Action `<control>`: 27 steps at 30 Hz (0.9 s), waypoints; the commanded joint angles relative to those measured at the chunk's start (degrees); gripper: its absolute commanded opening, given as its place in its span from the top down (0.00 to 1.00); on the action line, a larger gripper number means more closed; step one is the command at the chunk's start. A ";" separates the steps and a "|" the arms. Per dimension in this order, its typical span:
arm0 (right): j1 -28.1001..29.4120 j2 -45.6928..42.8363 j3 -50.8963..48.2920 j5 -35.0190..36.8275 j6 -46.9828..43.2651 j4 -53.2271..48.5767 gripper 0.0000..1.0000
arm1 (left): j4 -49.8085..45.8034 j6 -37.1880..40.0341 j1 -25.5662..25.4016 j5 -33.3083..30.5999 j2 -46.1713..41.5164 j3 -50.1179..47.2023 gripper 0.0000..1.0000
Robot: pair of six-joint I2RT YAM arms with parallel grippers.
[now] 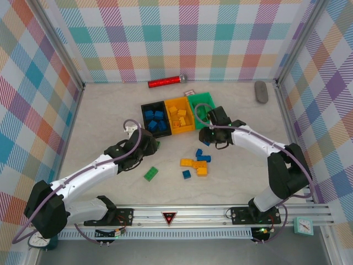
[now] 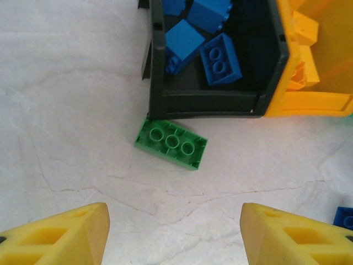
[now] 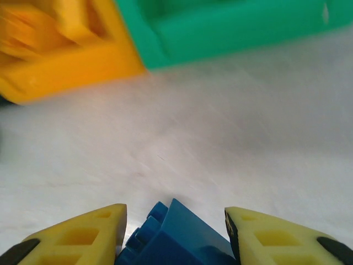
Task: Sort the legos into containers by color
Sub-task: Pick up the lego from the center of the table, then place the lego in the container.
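Observation:
My right gripper should next rise and carry the blue lego outward across the orange bin, over the black bin [image 1: 144,106] to release it, as blue legos already lie there.
The three containers stand in a row: black bin [image 1: 144,106] with blue legos, orange bin [image 1: 171,101] with orange ones, green bin [image 1: 212,98]. My left gripper [image 1: 150,144] hovers open just in front of the black bin [image 2: 209,105]. A green lego [image 2: 171,144] lies flat against that bin's front wall, ahead of the left gripper [image 2: 174,234]. My right gripper [image 1: 212,137] is low in front of the green bin [image 3: 231,25], and the right gripper [image 3: 175,234] is shut on a blue lego [image 3: 176,237]. Loose legos lie mid-table: green [image 1: 150,174], orange [image 1: 187,163], blue [image 1: 203,156].
A red glittery cylinder [image 1: 165,82] lies by the back wall and a grey oval object [image 1: 261,91] sits at the back right. The orange bin [image 2: 325,66] adjoins the black one. Another blue lego [image 2: 345,218] shows at the left wrist view's right edge.

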 commanded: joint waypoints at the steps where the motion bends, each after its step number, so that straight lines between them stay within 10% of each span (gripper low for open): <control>1: 2.75 2.56 6.34 -3.34 0.01 0.28 0.63 | -1.92 -2.99 -0.50 -0.72 -2.44 -2.33 0.37; 17: 9.64 31.32 50.77 -6.70 -2.27 -7.04 0.55 | -0.43 -2.62 -1.04 5.63 -9.22 -6.79 0.36; 23: 9.75 41.85 69.29 -7.91 -3.12 -16.27 0.35 | 0.54 -1.67 -4.83 4.80 -7.78 -6.62 0.36; 27: 9.73 38.40 64.79 -7.93 -3.47 -14.81 0.33 | 2.23 0.20 -6.95 5.72 -5.81 -5.78 0.36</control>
